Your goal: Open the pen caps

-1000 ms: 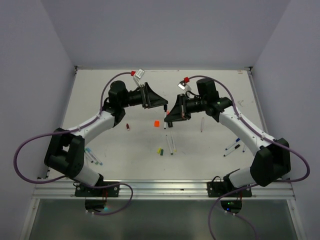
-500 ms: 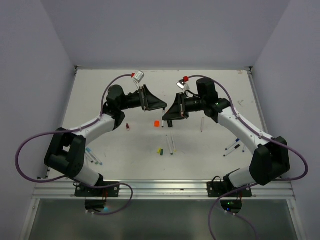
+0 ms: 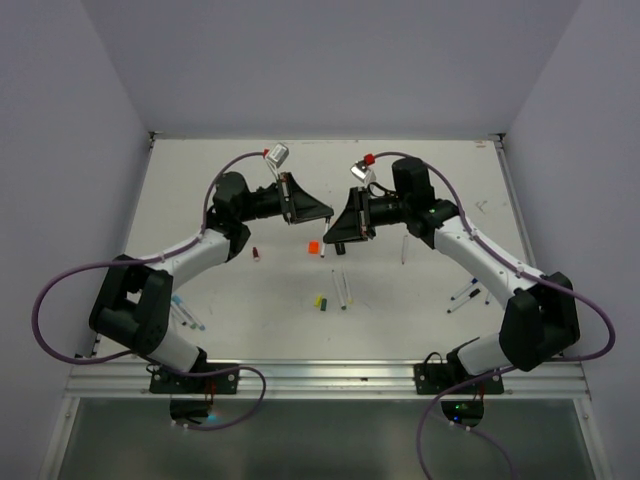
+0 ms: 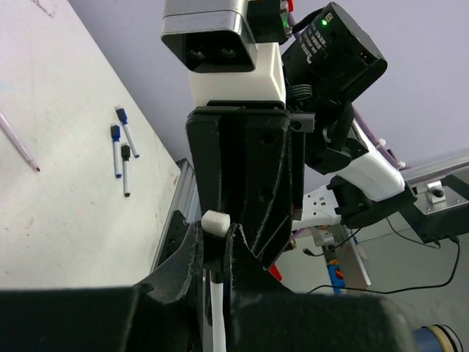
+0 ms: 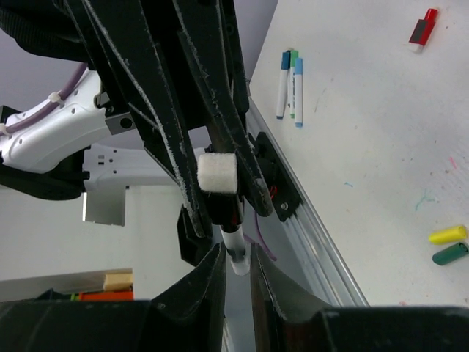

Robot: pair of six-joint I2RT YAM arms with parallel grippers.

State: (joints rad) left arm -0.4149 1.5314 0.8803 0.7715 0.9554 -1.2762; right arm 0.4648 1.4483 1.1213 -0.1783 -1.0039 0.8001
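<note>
My left gripper should next swing down, to its left in the top view, and release on the bare tabletop by the red cap.
Both grippers meet in the air above the middle of the table. A pen with a black pen cap (image 5: pixel 229 205) and a white felt end (image 4: pixel 217 221) spans the two. My left gripper (image 4: pixel 217 246) is shut on the black cap just under the felt end, and sits at mid-table (image 3: pixel 328 215) in the top view. The white barrel (image 5: pixel 236 253) reaches down between the fingers of my right gripper (image 5: pixel 236 258), which stand slightly apart on either side of it. From above, the right gripper (image 3: pixel 333 238) faces the left one.
On the table below lie an orange cap (image 3: pixel 312 246), a red cap (image 3: pixel 256 253), yellow and green caps (image 3: pixel 320 300), two pens (image 3: pixel 342 288), a pen (image 3: pixel 404 247), pens at the right (image 3: pixel 465 295) and pens at the left (image 3: pixel 187 312).
My left gripper has closed onto the pen's black cap. My right gripper, shut on the barrel before, has parted its fingers. Both arms have shifted only slightly.
</note>
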